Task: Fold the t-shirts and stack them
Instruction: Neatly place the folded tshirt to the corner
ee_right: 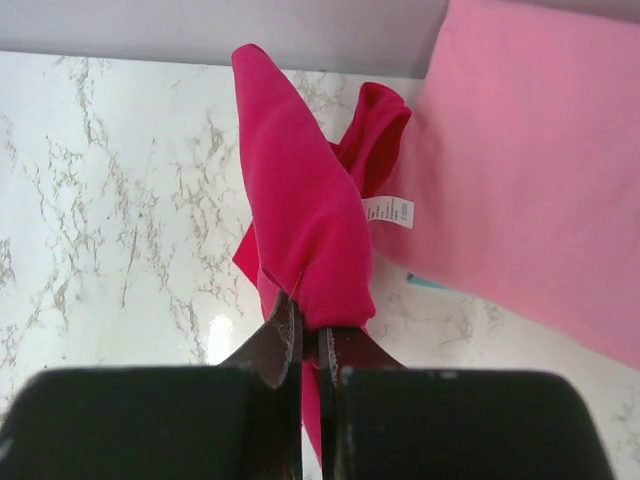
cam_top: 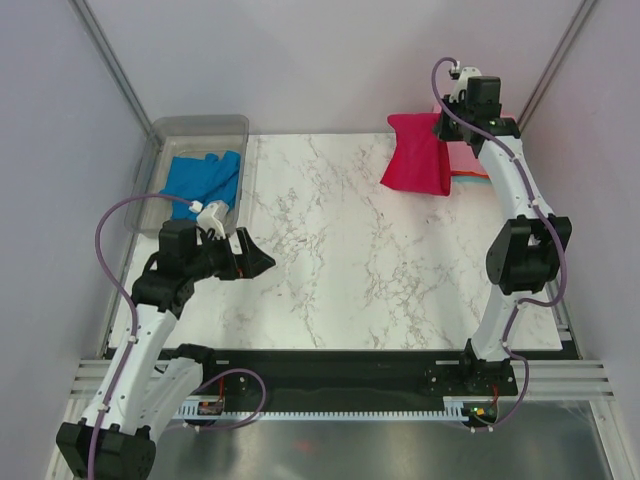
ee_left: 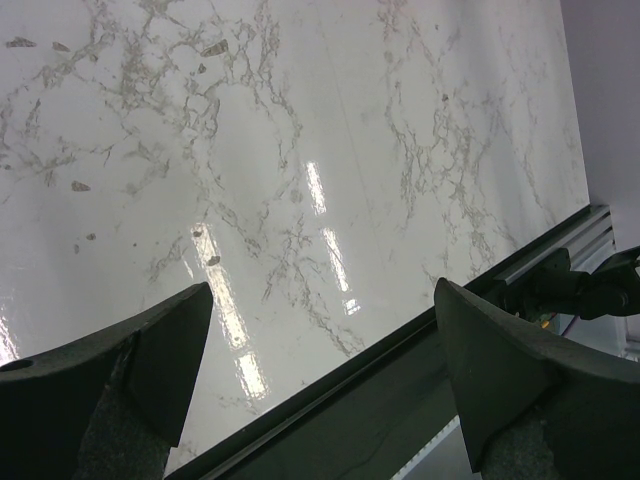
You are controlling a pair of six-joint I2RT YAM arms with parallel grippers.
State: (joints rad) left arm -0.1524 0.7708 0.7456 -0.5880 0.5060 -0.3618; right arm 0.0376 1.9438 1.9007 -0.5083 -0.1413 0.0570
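The red t-shirt is hanging beside the stack, so my right gripper should go to the right in the top view, come down over the pink t-shirt [cam_top: 464, 160] [ee_right: 520, 170] and let go.
The crimson red t-shirt [cam_top: 416, 155] hangs in a bunched fold at the far right of the table. My right gripper [cam_top: 447, 122] is shut on its upper edge. In the right wrist view the gripper [ee_right: 312, 335] pinches the red t-shirt [ee_right: 300, 200], whose white label shows. Just right of it lies the flat light pink t-shirt [ee_right: 520, 170], with a teal sliver [ee_right: 425, 283] under its edge. The bright blue t-shirt [cam_top: 205, 180] lies crumpled in the clear tub [cam_top: 200, 127]. Over the table's left side my left gripper [cam_top: 260, 262] stands open and holds nothing; its fingers [ee_left: 170, 350] spread wide above bare marble.
The pink t-shirt [cam_top: 466, 160] tops a small stack at the far right, with orange and teal edges showing below it. The black front rail [ee_left: 400, 380] runs under the left gripper. Grey walls close in the back and both sides.
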